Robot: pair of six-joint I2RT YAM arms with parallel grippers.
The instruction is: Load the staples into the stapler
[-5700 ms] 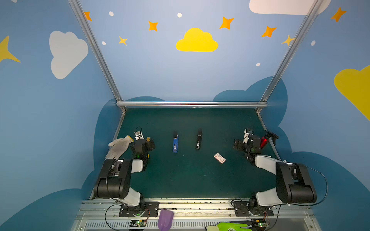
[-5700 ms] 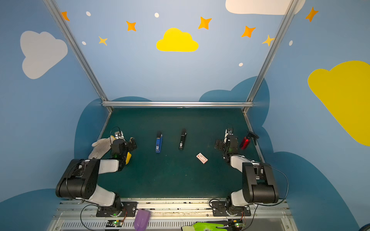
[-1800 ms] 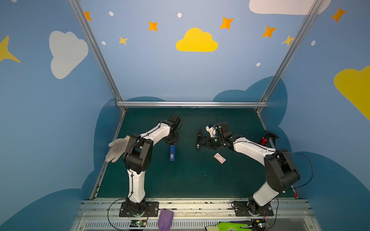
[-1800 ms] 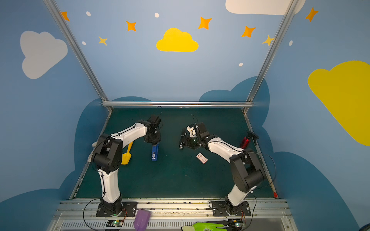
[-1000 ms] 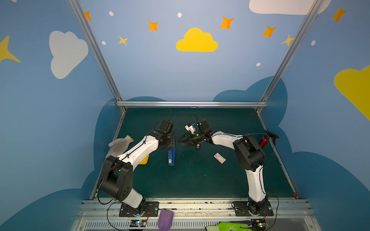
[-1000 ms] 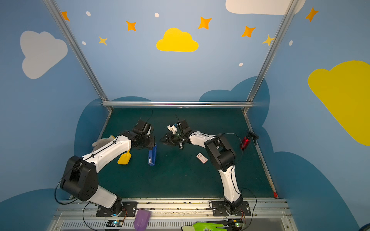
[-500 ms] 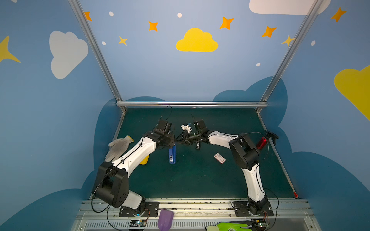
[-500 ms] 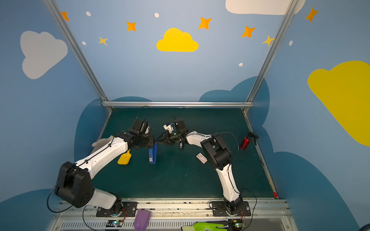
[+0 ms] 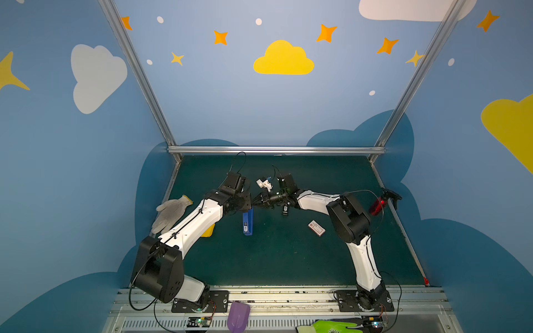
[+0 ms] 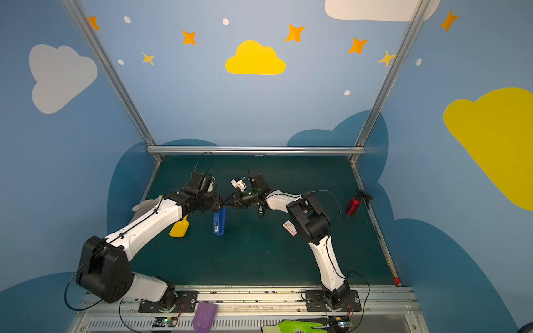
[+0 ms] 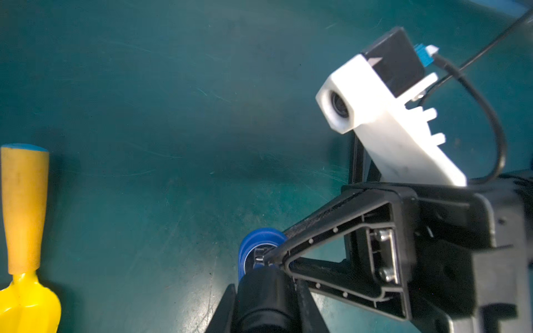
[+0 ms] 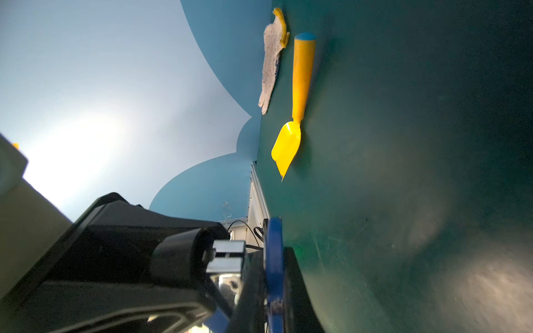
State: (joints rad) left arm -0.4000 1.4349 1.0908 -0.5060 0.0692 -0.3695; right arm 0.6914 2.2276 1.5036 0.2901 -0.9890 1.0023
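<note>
My right gripper carries the thin blue edge outward and down next and then releases it, as my left gripper has hold of the stapler too and will keep it.
A blue stapler (image 9: pixel 248 222) (image 10: pixel 219 220) is held up above mid-table, pointing front to back. My left gripper (image 9: pixel 245 205) is shut around its black far end (image 11: pixel 265 297), one finger on each side. My right gripper (image 9: pixel 255 203) reaches in from the right. Its fingers are shut on the stapler's thin blue edge (image 12: pixel 274 239) at that same end. In the left wrist view a right fingertip (image 11: pixel 272 255) meets the blue end (image 11: pixel 256 239). The white staple box with a red mark (image 9: pixel 316 227) (image 10: pixel 290 227) lies closed to the right; the staples do not show.
A black stapler (image 9: pixel 285 210) lies under the right forearm. A yellow scoop (image 10: pixel 179 227) and a grey glove (image 9: pixel 170 212) lie at the left. A red spray bottle (image 9: pixel 380 203) lies by the right edge. A purple scoop (image 9: pixel 238 315) and green glove (image 9: pixel 331 327) sit on the front rail.
My right gripper has moved left to the blue stapler's far end and shut on its edge. The left gripper has kept its hold there.
</note>
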